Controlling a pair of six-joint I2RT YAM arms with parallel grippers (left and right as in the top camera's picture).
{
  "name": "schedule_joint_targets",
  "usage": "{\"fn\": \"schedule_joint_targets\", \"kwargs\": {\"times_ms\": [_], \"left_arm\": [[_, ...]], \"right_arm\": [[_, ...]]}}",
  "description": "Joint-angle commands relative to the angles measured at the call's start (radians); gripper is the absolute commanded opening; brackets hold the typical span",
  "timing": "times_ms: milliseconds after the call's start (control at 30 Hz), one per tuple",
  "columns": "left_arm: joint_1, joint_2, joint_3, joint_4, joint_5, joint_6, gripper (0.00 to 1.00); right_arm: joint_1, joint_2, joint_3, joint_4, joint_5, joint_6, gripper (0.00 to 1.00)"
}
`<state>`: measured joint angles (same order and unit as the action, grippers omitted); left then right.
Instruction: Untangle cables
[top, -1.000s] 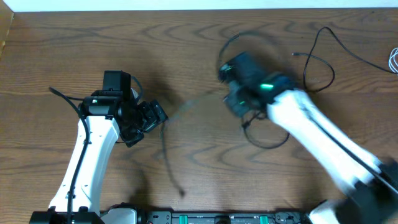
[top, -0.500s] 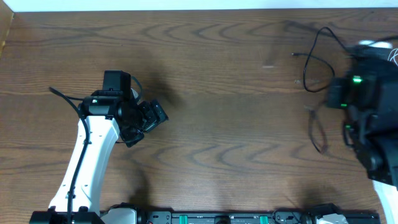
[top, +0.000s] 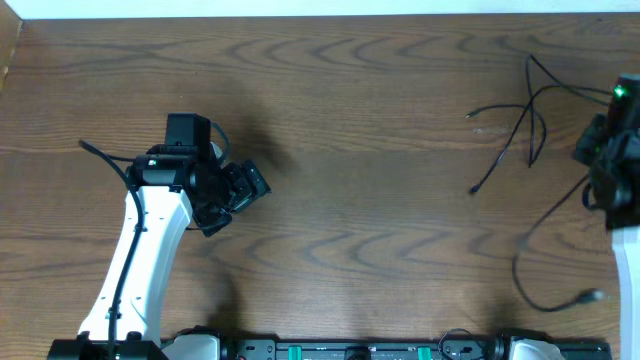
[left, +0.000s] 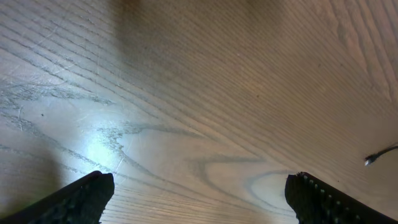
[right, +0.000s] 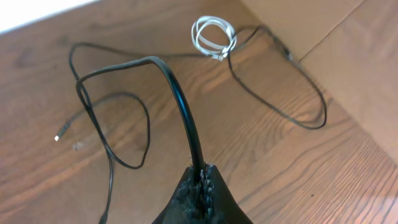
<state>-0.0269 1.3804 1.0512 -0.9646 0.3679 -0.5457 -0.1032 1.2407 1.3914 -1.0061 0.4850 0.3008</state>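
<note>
The far black piece of cable lies outward of my right gripper, so next my gripper will move outward toward it and release the black cable near it.
Thin black cables lie spread over the right of the table, with one long strand curving toward the front edge. My right gripper is shut on a black cable, which rises from the jaws and loops out over the table. The right arm shows at the far right edge in the overhead view. A small coiled white cable lies beyond it; it is hidden in the overhead view. My left gripper is open and empty over bare wood, also seen overhead.
A light cardboard wall borders the table on the right, with another black cable lying along it. A loose cable end shows at the right edge of the left wrist view. A thicker black lead runs to the left arm.
My right arm swung from the table's middle to the far right edge, pulling the black cable along. The strand that lay by the left gripper is gone from there. The left arm has not moved.
</note>
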Motion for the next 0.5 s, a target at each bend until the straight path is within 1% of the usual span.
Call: {"fn": "schedule_joint_targets", "kwargs": {"times_ms": [0,100,267,367,467], "left_arm": [[0.004,0.004,-0.011,-0.003,0.005,0.002,0.93],[0.004,0.004,-0.012,-0.003,0.005,0.003,0.93],[0.004,0.004,-0.012,-0.003,0.005,0.002,0.93],[0.004,0.004,-0.012,-0.003,0.005,0.002,0.93],[0.004,0.004,-0.012,-0.003,0.005,0.003,0.93]], "right_arm": [[-0.013,0.067,0.001,0.026,-0.005,0.020,0.01],[-0.033,0.134,0.001,0.151,-0.072,0.021,0.01],[-0.099,0.189,0.001,0.346,-0.327,0.021,0.01],[-0.147,0.202,0.001,0.435,-0.480,0.043,0.01],[-0.190,0.203,0.001,0.461,-0.564,0.073,0.01]]}}
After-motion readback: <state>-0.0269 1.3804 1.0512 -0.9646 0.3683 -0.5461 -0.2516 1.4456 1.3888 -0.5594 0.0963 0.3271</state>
